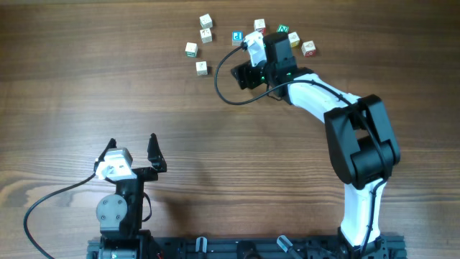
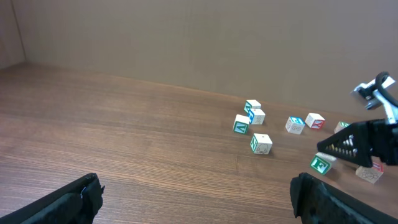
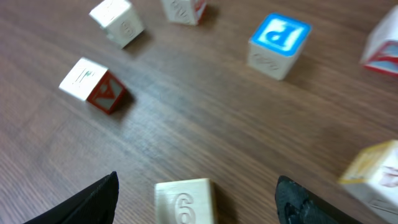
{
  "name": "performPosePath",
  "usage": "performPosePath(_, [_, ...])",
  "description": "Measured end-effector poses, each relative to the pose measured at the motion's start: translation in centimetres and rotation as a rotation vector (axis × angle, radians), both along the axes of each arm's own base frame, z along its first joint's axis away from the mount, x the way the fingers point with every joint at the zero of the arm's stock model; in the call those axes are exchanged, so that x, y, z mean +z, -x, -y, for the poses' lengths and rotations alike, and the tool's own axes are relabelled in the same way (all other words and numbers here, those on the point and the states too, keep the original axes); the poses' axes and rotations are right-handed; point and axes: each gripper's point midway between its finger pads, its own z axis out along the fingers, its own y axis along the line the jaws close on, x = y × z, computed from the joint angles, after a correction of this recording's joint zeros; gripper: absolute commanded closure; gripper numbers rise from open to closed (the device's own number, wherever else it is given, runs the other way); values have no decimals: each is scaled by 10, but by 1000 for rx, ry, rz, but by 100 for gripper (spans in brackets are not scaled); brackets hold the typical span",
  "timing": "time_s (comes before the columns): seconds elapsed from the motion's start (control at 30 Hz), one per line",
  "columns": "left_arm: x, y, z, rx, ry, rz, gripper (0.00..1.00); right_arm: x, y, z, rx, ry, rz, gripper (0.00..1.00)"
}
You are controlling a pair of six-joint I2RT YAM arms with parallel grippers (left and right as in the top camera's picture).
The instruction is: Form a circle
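The right gripper will next go down around the pale block point(image 3: 185, 203), which is already between its fingers with gaps, and then close its fingers on the sides.
Several small lettered wooden blocks lie in a loose arc at the far side of the table, among them a blue-faced one point(image 1: 237, 37) and a red-faced one point(image 1: 308, 48). My right gripper point(image 1: 277, 44) hovers over the arc's right part, open. In the right wrist view a pale block marked 6 point(image 3: 185, 200) lies between its spread fingers point(image 3: 292, 196), touching neither. Beyond it are a blue P block point(image 3: 278, 45) and a red A block point(image 3: 93, 84). My left gripper point(image 1: 132, 147) stands open and empty near the front, far from the blocks.
The left group of white blocks point(image 1: 201, 67) curves up to the topmost one point(image 1: 206, 20). A black cable point(image 1: 224, 92) loops through the air beside the right wrist, above the wood. The arm bases sit on the black rail point(image 1: 244, 248) at the front edge.
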Motion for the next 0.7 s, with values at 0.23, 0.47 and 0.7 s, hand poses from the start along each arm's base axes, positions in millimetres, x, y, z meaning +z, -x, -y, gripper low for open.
performPosePath(0.23, [0, 0, 0, 0, 0, 0, 0, -33, 13, -19, 76, 70, -3, 43])
performPosePath(0.47, [0, 0, 0, 0, 0, 0, 0, -38, -1, 6, -55, 174, 23, 71])
performPosePath(0.7, [0, 0, 0, 0, 0, 0, 0, 25, 11, 16, -154, 122, -9, 80])
